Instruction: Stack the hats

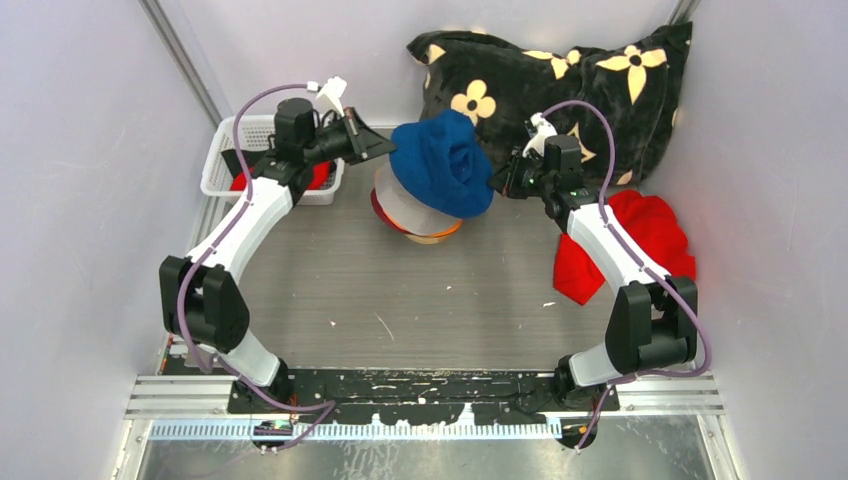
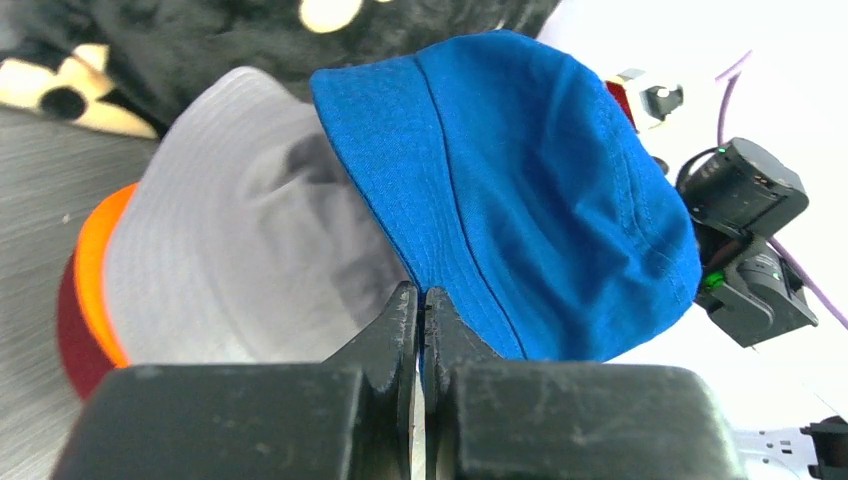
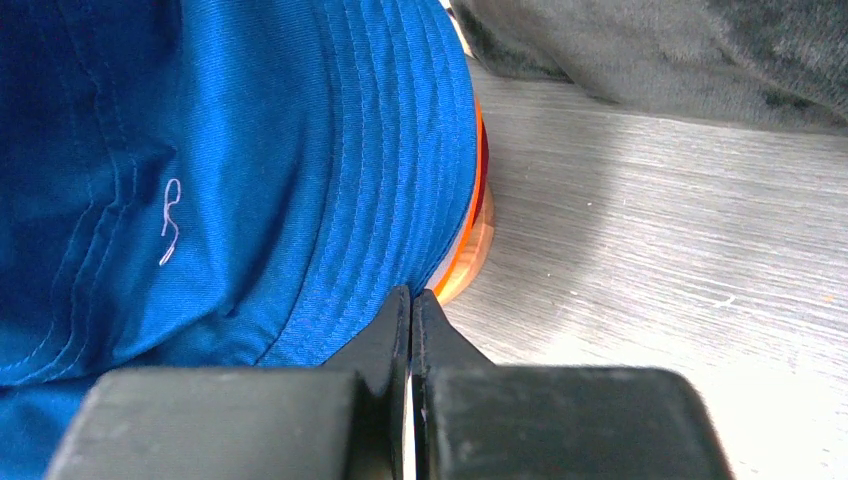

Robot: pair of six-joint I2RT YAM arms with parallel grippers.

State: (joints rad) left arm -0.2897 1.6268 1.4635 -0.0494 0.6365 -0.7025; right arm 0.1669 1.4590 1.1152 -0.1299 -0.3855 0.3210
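Note:
The robot's right gripper will next go down and bring the edge of the blue hat in toward the stack, since the blue hat sticks out past the orange hat's edge and leaves the grey hat partly bare.
A blue hat hangs tilted over a stack of hats, stretched between my two grippers. The stack has a pale grey hat on top, then an orange hat and a maroon hat. My left gripper is shut on the blue hat's left brim, its jaws pinched together beside the grey hat. My right gripper is shut on the blue brim at the right side, its tips just above the orange rim.
A white basket at the back left holds a red hat and something black. A black pillow with cream flowers leans against the back wall. A red cloth bundle lies under the right arm.

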